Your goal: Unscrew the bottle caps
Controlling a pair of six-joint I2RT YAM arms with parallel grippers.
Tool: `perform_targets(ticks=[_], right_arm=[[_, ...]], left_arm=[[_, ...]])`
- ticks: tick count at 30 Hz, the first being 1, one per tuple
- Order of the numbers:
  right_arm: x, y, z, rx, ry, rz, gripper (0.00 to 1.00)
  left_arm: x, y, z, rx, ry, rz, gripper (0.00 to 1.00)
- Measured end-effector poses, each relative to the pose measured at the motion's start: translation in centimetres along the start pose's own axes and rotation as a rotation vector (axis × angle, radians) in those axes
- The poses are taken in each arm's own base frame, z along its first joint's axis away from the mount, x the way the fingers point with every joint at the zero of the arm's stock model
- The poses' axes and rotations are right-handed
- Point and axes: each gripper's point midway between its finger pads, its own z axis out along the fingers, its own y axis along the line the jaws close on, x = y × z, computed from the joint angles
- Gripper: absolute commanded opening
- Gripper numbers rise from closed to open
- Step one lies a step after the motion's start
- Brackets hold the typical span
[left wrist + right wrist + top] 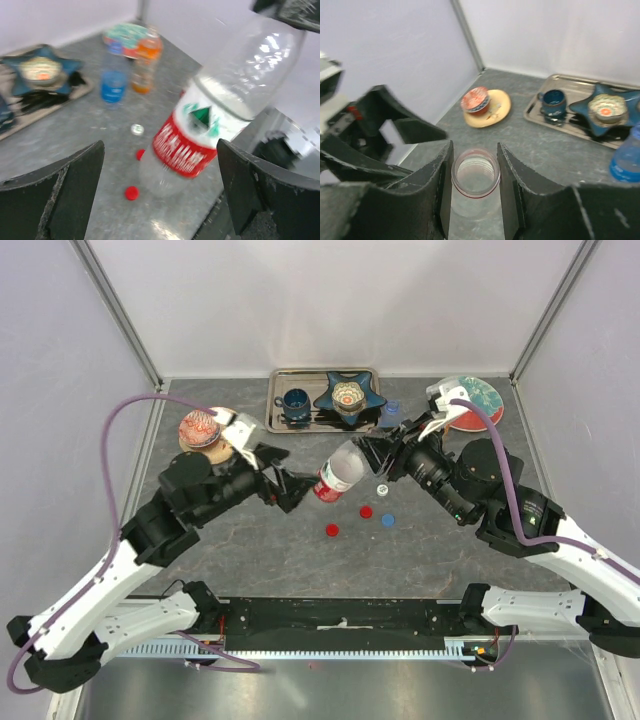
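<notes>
My right gripper turns the bottle upright and moves down to release it next, as the bare tabletop before the tray [564, 156] lies below, to its left in the top view.
A clear bottle [338, 472] with a red-and-white label hangs tilted over the table's middle, its neck open with no cap on it. My right gripper [368, 453] is shut on the bottle's bare neck [475, 172], one finger on each side. My left gripper [298, 490] stands open just short of the bottle's lower end [165, 175], its fingers [75, 175] clear of it. Loose bottle caps lie on the table below: two red caps [332, 530] [366, 511], a blue cap [387, 520] and a white cap [382, 488]. A blue-tinted bottle [113, 80] and an orange bottle [146, 65] stand uncapped behind.
A metal tray [300, 378] at the back holds a dark blue cup [295, 403] and a star-shaped dish [350, 395]. A patterned plate [480, 398] lies at the back right. An orange plate with a bowl [203, 428] sits at the left.
</notes>
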Motion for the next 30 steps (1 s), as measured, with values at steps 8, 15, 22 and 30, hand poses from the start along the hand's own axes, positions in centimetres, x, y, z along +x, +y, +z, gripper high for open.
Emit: perform_targets(ticks=[8, 15, 22, 30], right_arm=[[0.6, -4.6, 4.2, 0.303, -0.068, -0.13, 0.0], [8.4, -10.2, 10.8, 0.538, 0.044, -0.299, 0.0], [13.4, -16.0, 15.9, 0.689, 0.073, -0.356, 0.0], [16.5, -20.5, 19.9, 0.768, 0.119, -0.363, 0.0]], left_arm=[[-1.6, 6.4, -9.2, -0.401, -0.243, -0.021, 0.97], [3.1, 8.9, -12.0, -0.512, -0.277, -0.093, 0.89], [6.8, 9.6, -11.8, -0.529, -0.195, -0.137, 0.88], [7.6, 9.6, -12.0, -0.537, -0.163, -0.154, 0.9]])
